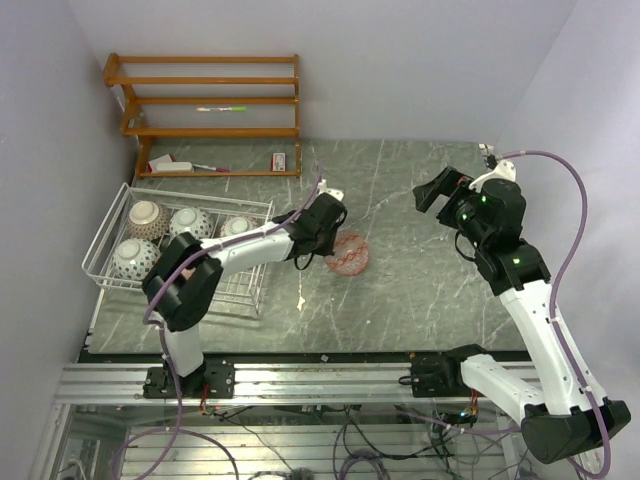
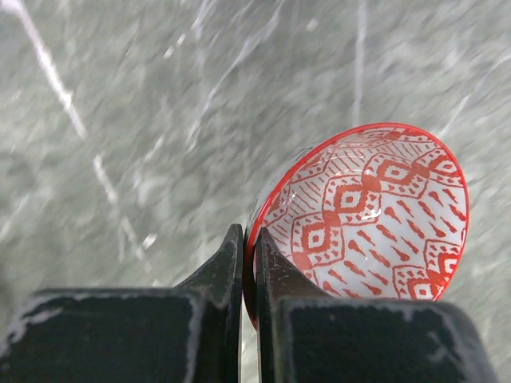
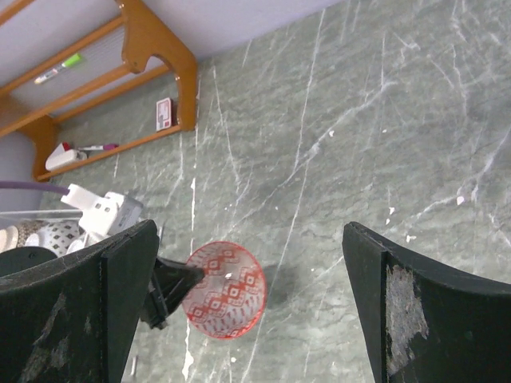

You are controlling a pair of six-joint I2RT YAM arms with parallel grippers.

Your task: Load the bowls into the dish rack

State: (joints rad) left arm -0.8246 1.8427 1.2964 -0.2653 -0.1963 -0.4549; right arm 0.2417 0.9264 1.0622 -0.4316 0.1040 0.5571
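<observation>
Next, the left gripper lowers its bowl and releases the bowl's rim on bare tabletop beside the rack, below the gripper, to its left in the top view.
A pink-red patterned bowl (image 1: pixel 350 254) (image 2: pixel 375 215) (image 3: pixel 226 289) is held tilted over the middle of the grey table. My left gripper (image 1: pixel 333 243) (image 2: pixel 249 239) is shut on its near rim, one finger inside and one outside. The white wire dish rack (image 1: pixel 107 222) stands at the left and holds several pale patterned bowls (image 1: pixel 146 218), rims down. My right gripper (image 1: pixel 438 190) (image 3: pixel 249 235) hangs open and empty above the table's right part, well apart from the red bowl.
An orange-brown wooden shelf unit (image 1: pixel 210 100) stands against the back wall, with small items on its lower shelves. A small white scrap (image 1: pixel 300 300) lies on the table (image 1: pixel 420 290) to the right of the rack. Walls close in on both sides.
</observation>
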